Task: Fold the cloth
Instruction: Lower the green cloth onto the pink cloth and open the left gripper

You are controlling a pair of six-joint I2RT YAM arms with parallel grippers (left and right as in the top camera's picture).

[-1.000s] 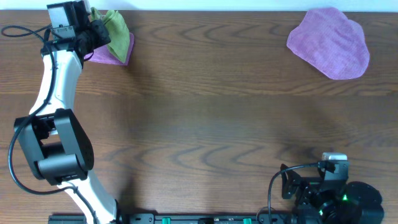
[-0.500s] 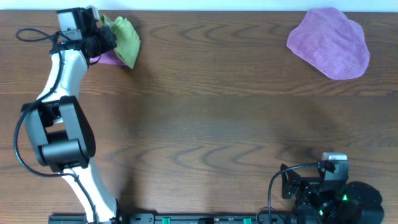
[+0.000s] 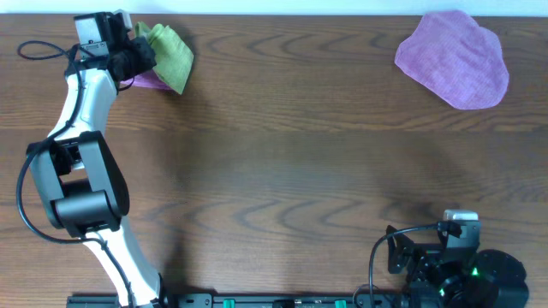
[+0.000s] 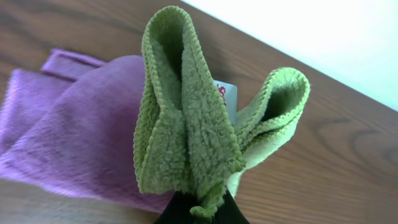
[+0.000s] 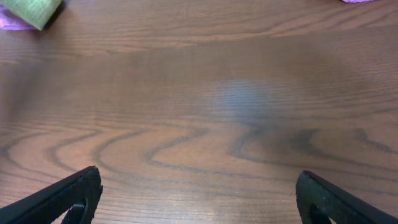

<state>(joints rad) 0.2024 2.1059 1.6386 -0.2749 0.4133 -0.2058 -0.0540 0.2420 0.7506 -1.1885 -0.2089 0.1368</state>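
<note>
The lime-green cloth [image 3: 169, 53] is still hanging above. My left gripper will next go down and move it to the left in the overhead view, over the small purple cloth [image 3: 151, 80].
The lime-green cloth [image 3: 169, 53] hangs bunched at the table's far left corner, above the small folded purple cloth [image 3: 151, 80]. My left gripper [image 3: 139, 51] is shut on it. In the left wrist view the cloth [image 4: 186, 130] rises in two looped folds from the black jaws [image 4: 200, 211], with the white tag [image 4: 226, 96] between the folds. The cloth also shows far off in the right wrist view [image 5: 34, 10]. My right gripper [image 5: 199, 199] is open and empty, parked at the near right edge [image 3: 441, 257] of the table.
The large purple cloth [image 3: 454, 58] lies at the far right of the wooden table [image 3: 291, 171]. The small purple cloth [image 4: 68, 143] lies flat under the green one. The table's far edge and a white wall [image 4: 323, 37] are just behind my left gripper.
My left gripper has swung a little to the right with the green cloth, lowering it towards the small purple cloth. The right arm has not moved.
</note>
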